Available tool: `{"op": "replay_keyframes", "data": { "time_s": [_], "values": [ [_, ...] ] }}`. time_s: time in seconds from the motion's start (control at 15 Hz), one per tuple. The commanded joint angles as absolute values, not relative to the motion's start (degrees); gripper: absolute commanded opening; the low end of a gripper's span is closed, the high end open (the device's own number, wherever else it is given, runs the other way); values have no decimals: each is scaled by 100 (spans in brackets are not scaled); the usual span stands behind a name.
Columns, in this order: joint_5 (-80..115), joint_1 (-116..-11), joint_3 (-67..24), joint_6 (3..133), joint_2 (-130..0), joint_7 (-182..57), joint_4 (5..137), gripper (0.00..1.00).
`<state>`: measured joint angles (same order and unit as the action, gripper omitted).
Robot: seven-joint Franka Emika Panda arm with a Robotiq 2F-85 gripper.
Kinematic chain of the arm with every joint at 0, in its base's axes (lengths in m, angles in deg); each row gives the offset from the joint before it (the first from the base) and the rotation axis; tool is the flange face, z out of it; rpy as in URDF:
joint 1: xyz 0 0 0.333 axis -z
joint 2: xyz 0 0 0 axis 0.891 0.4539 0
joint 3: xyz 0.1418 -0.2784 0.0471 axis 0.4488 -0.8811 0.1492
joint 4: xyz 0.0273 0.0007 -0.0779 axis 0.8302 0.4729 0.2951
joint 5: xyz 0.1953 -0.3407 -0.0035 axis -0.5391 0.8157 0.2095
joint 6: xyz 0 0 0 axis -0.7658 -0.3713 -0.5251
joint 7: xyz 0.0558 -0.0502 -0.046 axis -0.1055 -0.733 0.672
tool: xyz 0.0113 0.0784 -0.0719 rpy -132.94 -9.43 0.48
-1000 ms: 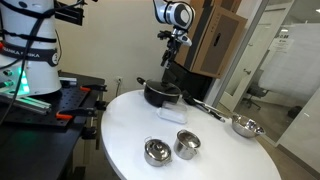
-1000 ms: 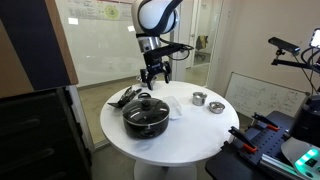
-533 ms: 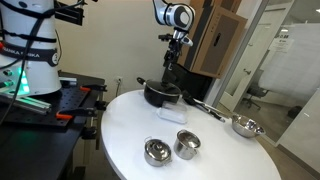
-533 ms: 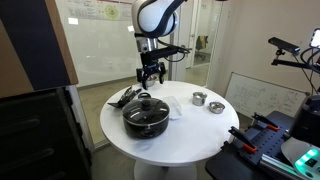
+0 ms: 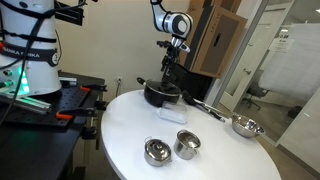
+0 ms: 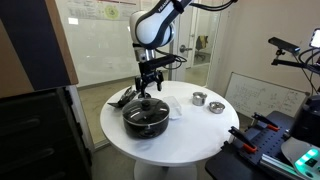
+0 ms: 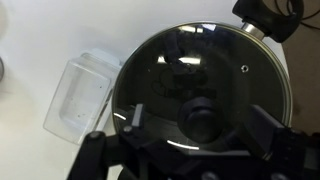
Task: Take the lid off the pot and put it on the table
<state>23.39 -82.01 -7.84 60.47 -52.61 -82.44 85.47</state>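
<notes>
My gripper moves down around the dark centre knob (image 6: 147, 102) (image 7: 201, 120) next and closes, since the knob lies below it, between the lines of its open fingers.
The black pot (image 5: 160, 97) stands at the far side of the white round table (image 5: 130, 130), but at the near side in the other exterior view (image 6: 146, 120). The clear glass lid (image 7: 190, 65) sits on it, with its dark knob (image 7: 203, 120) at the centre. My gripper (image 7: 200, 118) is open, directly above the lid, one finger on each side of the knob and clear of it. In both exterior views the gripper (image 5: 166, 70) (image 6: 147, 90) hangs a little above the lid (image 6: 146, 106). The pot's handle (image 7: 268, 18) shows at the top right.
A clear plastic box (image 7: 80, 92) lies right beside the pot. Two small steel pots (image 5: 157, 152) (image 5: 187, 144) stand near the table's front. A steel bowl (image 5: 245, 126) and dark utensils (image 5: 205, 107) lie further along. Equipment racks (image 5: 40, 95) stand beside the table.
The gripper has come down toward the lid and now hangs close over the knob. The pot, lid and other things have not moved.
</notes>
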Motion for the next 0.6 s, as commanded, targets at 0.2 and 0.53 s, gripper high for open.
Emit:
{"op": "replay_keyframes", "data": {
  "time_s": [0.2,0.53],
  "values": [
    [2290,-8277,-913,6462,-4928,-7957,8274,100],
    [2274,-8300,-921,6506,-4784,-7850,8205,100]
  ]
}}
